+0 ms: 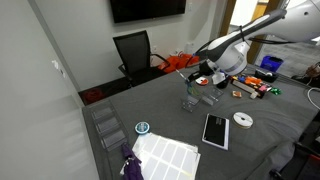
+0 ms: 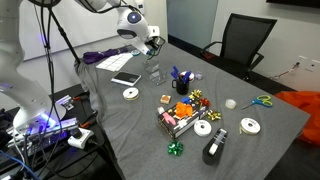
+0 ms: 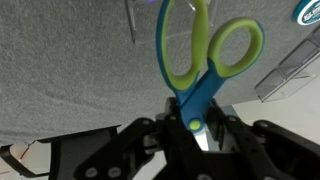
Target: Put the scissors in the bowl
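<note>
My gripper will next go down to the clear plastic stand and let go of the blades there, as the blue and green handles already reach over it in the wrist view.
My gripper (image 3: 195, 128) is shut on the blades of a pair of scissors (image 3: 195, 95) with blue and green handles, and the handles point away from the wrist. In both exterior views the gripper (image 1: 207, 78) (image 2: 150, 45) hangs a little above the grey table, near a clear plastic stand (image 1: 190, 100) (image 2: 155, 72). A round thing with a white rim and red inside lies by the black mug in both exterior views. The held scissors' handles show just below the gripper in the exterior views.
A white disc with a dark centre (image 1: 241, 120) (image 2: 130, 94) lies beside a black tablet (image 1: 215, 131) (image 2: 125, 80). A second pair of scissors (image 2: 262, 101) lies at the far table end. Tape rolls, bows and small items (image 2: 185, 118) crowd the middle. A black chair (image 1: 135, 50) stands behind.
</note>
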### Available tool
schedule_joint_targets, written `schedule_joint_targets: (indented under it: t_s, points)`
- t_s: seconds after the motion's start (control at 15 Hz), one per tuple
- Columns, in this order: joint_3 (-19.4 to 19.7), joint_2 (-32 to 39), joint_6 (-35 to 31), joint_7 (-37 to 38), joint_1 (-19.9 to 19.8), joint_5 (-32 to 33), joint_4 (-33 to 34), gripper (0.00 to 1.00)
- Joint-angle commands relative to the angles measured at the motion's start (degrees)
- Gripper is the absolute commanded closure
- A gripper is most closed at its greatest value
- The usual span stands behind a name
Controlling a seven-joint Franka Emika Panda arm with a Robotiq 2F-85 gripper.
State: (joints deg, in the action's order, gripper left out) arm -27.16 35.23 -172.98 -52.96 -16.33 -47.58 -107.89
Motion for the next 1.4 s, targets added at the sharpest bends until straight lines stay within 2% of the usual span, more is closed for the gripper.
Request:
schedule_joint_targets:
  t_s: [0.0,0.4,0.87,0.93,1.0,1.13,1.33]
  points:
    - [-6.8,6.5,-3.2,-7.8,-5.3,-2.7,4.8,0.92]
    - [-15.4,11.8,-4.4,-16.2,-13.2,-1.9,4.1,0.92]
    - [-19.2,15.6,-4.6,-24.4,-18.9,-1.1,1.8,0.92]
    - [-19.3,15.8,-4.5,-24.9,-19.3,-1.1,1.4,0.56]
    - [-19.1,15.7,-4.3,-25.0,-19.4,-1.2,0.9,0.42]
    - [-18.9,15.5,-4.2,-25.3,-19.7,-1.3,0.3,0.31]
    - [-19.1,15.5,-4.2,-25.2,-19.9,-1.4,0.0,0.08]
